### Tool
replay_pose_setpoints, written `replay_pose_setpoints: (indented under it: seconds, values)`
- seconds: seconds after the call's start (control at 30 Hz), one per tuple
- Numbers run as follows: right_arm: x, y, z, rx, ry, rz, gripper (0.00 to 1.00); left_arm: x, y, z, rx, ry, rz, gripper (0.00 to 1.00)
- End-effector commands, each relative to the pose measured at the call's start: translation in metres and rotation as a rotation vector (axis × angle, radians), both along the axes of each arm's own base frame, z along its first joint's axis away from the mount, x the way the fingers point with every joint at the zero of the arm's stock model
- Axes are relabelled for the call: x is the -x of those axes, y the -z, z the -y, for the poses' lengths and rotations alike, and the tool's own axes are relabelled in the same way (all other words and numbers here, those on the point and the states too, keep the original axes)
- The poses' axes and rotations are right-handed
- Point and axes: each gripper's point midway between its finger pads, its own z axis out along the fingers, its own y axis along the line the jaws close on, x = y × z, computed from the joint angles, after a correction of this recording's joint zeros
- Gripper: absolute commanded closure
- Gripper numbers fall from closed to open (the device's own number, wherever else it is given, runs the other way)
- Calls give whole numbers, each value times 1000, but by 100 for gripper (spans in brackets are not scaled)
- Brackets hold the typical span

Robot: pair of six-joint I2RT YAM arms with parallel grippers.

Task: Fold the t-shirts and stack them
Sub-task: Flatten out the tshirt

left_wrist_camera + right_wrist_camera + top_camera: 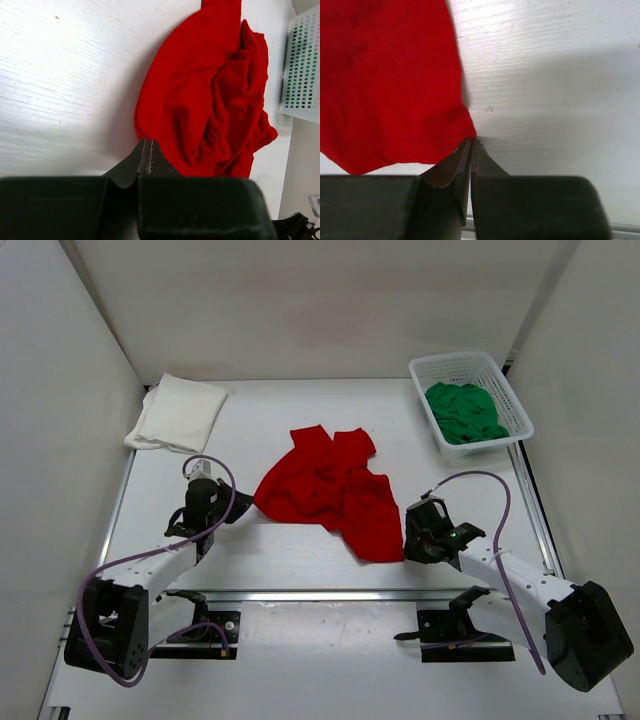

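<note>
My left gripper raises the crumpled shirt's hem next, carries it outward, lowers and releases it, since bare tabletop by the folded white t-shirt lies outward.
The red t-shirt lies crumpled in the middle of the table. My left gripper is at its near left edge. In the left wrist view the jaws are pressed together right at the hem of the red t-shirt. My right gripper is at the shirt's near right corner. Seen from the right wrist, that gripper is shut, with the corner of the red cloth pinched at its tips. A folded white t-shirt rests at the back left. The green t-shirt lies bunched in the basket.
A white mesh basket stands at the back right, and it also shows in the left wrist view. White walls close in the table on three sides. A metal rail runs along the near edge between the arm bases.
</note>
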Motion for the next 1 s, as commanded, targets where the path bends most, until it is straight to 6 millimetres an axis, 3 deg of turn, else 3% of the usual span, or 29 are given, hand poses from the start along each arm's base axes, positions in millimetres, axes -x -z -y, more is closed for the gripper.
replay_pose_setpoints:
  seconds: [0.0, 0.07, 0.1, 0.13, 0.17, 0.2, 0.23, 0.27, 0.3, 0.33, 0.37, 0.4, 0.47, 0.5, 0.57, 0.6, 0.63, 0.7, 0.77, 0.8, 0.87, 0.97]
  values:
    - [-4, -11, 6, 33, 3, 21, 99, -7, -18, 6, 14, 30, 49, 100]
    - [-20, -35, 6, 17, 9, 93, 100, -9, -24, 14, 19, 63, 42, 100]
    - [-31, -55, 6, 10, 3, 144, 100, -15, -41, 22, 20, 92, 78, 100]
    - [-47, -87, 7, -3, 15, 226, 100, -20, -61, 32, 26, 127, 109, 100]
    - [-49, -100, 13, 12, 27, 253, 100, -27, -86, 40, 37, 150, 140, 100]
    - [-65, -137, 16, 5, 35, 340, 100, -30, -100, 43, 29, 170, 161, 100]
    - [-74, -177, 18, 0, 42, 413, 100, -35, -135, 50, 41, 198, 218, 100]
    - [-75, -192, 24, 33, 36, 439, 100, -41, -167, 49, 36, 204, 259, 100]
    - [-84, -238, 26, 23, 40, 534, 100, -39, -179, 51, 48, 226, 260, 100]
    - [-90, -278, 34, 55, 55, 612, 100, -43, -223, 46, 66, 232, 348, 100]
    - [-91, -291, 40, 94, 66, 618, 100, -44, -259, 34, 89, 222, 407, 100]
    - [-93, -339, 40, 86, 60, 721, 100, -45, -277, 26, 107, 203, 432, 100]
    - [-99, -414, 47, 107, 88, 848, 100, -41, -339, -11, 126, 138, 555, 100]
    - [-98, -431, 44, 123, 62, 878, 100, -38, -355, -23, 143, 108, 581, 100]
    - [-103, -494, 48, 139, 85, 985, 100, -27, -401, -58, 141, 47, 677, 100]
    - [-115, -496, 38, 171, 44, 975, 100, -26, -417, -77, 138, -4, 708, 100]
    - [-109, -529, 39, 147, 48, 1047, 100, -26, -420, -81, 156, -5, 699, 100]
    - [-128, -553, 26, 151, 29, 1107, 100, -28, -440, -89, 132, -30, 726, 100]
    - [-141, -557, 15, 132, -15, 1135, 100, -36, -436, -93, 118, -60, 698, 100]
    - [-154, -552, 13, 118, -38, 1122, 100, -42, -431, -97, 113, -72, 699, 100]
    - [-185, -531, 27, 90, -47, 1062, 100, -51, -419, -100, 99, -101, 674, 100]
    - [-226, -484, 17, 107, -125, 953, 100, -82, -375, -101, 92, -122, 576, 100]
